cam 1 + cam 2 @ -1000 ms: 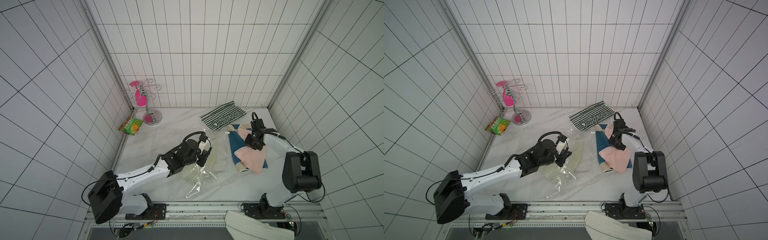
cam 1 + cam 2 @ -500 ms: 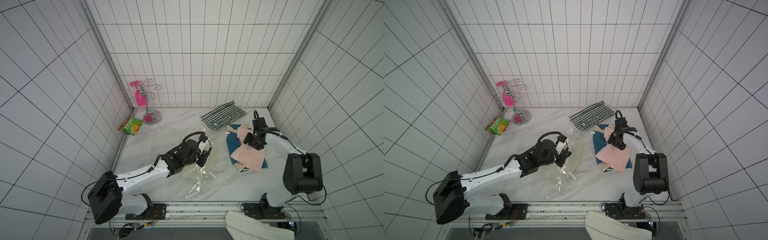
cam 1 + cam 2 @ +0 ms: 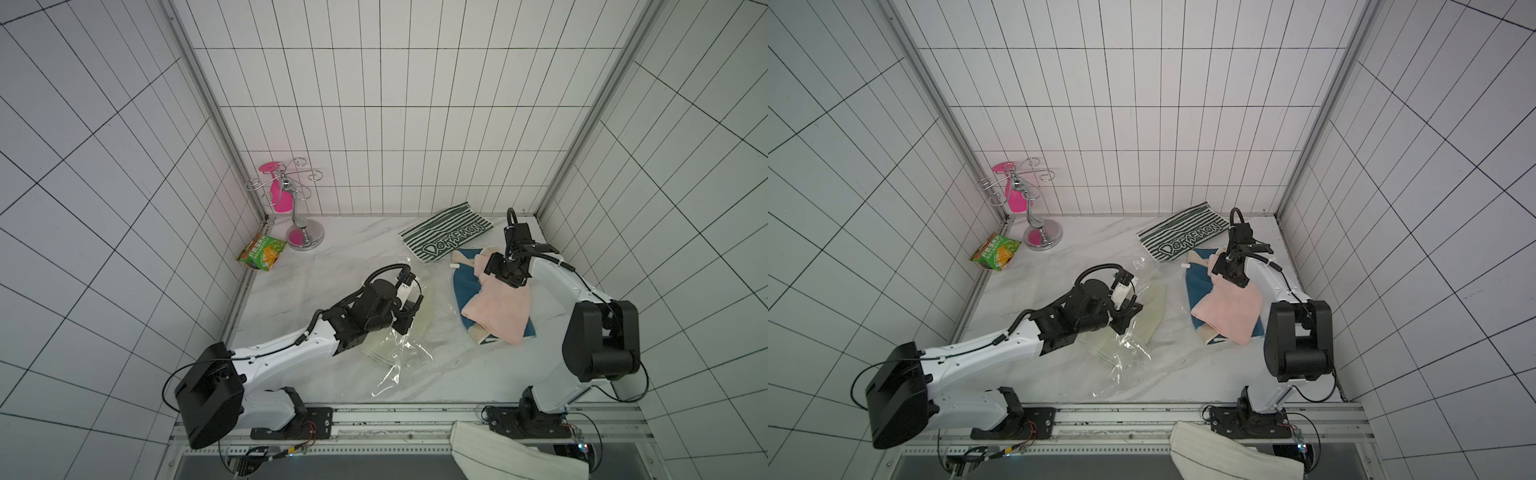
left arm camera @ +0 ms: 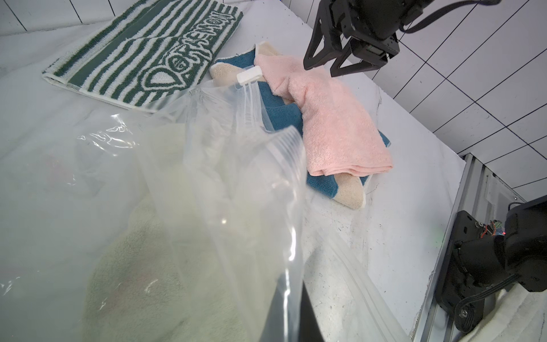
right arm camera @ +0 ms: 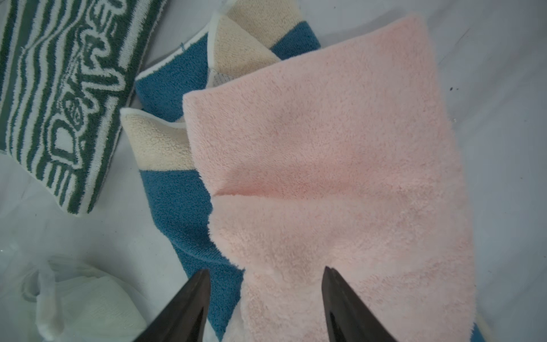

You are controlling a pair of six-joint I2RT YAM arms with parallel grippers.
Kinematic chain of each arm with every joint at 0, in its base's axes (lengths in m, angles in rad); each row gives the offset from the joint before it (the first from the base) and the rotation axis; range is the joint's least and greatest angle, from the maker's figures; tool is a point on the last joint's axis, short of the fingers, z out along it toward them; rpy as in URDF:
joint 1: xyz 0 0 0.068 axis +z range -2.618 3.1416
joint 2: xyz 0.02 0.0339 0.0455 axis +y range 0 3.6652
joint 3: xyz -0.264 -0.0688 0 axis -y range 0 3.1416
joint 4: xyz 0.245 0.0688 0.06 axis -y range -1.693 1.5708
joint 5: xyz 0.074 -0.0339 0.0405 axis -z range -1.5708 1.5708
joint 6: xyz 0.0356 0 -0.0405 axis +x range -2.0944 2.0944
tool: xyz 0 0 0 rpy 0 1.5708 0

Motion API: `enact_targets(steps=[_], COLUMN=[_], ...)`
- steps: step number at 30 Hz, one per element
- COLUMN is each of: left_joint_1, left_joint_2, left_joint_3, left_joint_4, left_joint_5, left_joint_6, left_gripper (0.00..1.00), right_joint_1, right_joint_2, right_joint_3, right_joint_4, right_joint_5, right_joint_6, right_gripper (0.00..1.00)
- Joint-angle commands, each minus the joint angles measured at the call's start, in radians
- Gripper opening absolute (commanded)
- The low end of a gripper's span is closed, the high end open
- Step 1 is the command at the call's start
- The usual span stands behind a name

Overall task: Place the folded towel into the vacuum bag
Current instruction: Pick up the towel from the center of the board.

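Observation:
The robot's open right gripper will come down onto the pink towel's rumpled fold (image 3: 485, 281) (image 5: 276, 259) to close, since that raised cloth is under the gap between its fingers.
The vacuum bag (image 3: 399, 345) (image 3: 1125, 349) lies crumpled mid-table, clear plastic with a cream towel (image 4: 148, 266) inside it. My left gripper (image 3: 409, 316) (image 4: 284, 311) is shut on the bag's upper sheet beside the zip strip, holding the mouth raised. The pink folded towel (image 3: 496, 309) (image 3: 1227, 311) (image 5: 340, 148) rests rumpled on a blue and beige towel (image 3: 463, 282) (image 5: 177, 192), to the right of the bag's mouth. My right gripper (image 3: 500, 276) (image 5: 265, 269) (image 4: 321, 69) hovers open just over the pink towel's far end, gripping nothing.
A green-striped Doraemon towel (image 3: 446, 239) lies at the back. A green snack packet (image 3: 262, 251) and a chrome stand (image 3: 301, 224) sit in the back left corner. The bag's white slider clip (image 4: 249, 74) touches the blue towel. A white cloth (image 3: 511, 455) hangs off the front rail.
My right gripper has opened and let go of the pink towel, after dragging its near part leftward toward the bag. The left arm and the bag have stayed still.

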Motion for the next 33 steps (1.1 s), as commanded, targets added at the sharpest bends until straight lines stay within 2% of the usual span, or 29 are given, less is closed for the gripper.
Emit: enact_targets(steps=[1,5,7,10,12,15,22,26,33], left_joint_1=[0.006,0.006,0.006,0.006,0.006,0.006,0.007,0.009,0.009], left_joint_2=[-0.015,-0.026,-0.025,-0.026,-0.027,-0.03,-0.035,-0.038,-0.027], left_joint_3=[-0.009,-0.015,-0.014,-0.013,-0.013,-0.013,-0.012,-0.011,-0.007], left_joint_4=[0.019,0.012,0.012,0.013,0.012,0.011,0.014,0.015,0.017], left_joint_5=[-0.011,-0.02,-0.02,-0.019,-0.021,-0.026,-0.026,-0.026,-0.024], left_joint_6=[0.01,0.013,0.014,0.013,0.013,0.016,0.016,0.012,0.004], left_gripper=[0.0,0.0,0.0,0.0,0.0,0.0,0.0,0.0,0.0], right_joint_1=[0.009,0.008,0.005,-0.002,-0.002,0.003,0.051,0.088,0.238], right_joint_2=[0.075,0.131,0.147,0.148,0.117,0.033,-0.182,-0.29,-0.383], right_joint_3=[0.021,0.013,0.025,0.045,0.055,0.058,-0.004,-0.05,-0.032], right_joint_4=[-0.04,-0.026,-0.026,-0.027,-0.033,-0.046,-0.133,-0.191,-0.345], right_joint_5=[0.024,0.07,0.099,0.131,0.134,0.152,0.152,0.072,0.02], right_joint_6=[-0.002,-0.011,-0.017,-0.022,-0.02,-0.023,-0.071,-0.094,-0.092], right_gripper=[0.64,0.62,0.58,0.41,0.2,0.07,0.04,0.03,0.03])
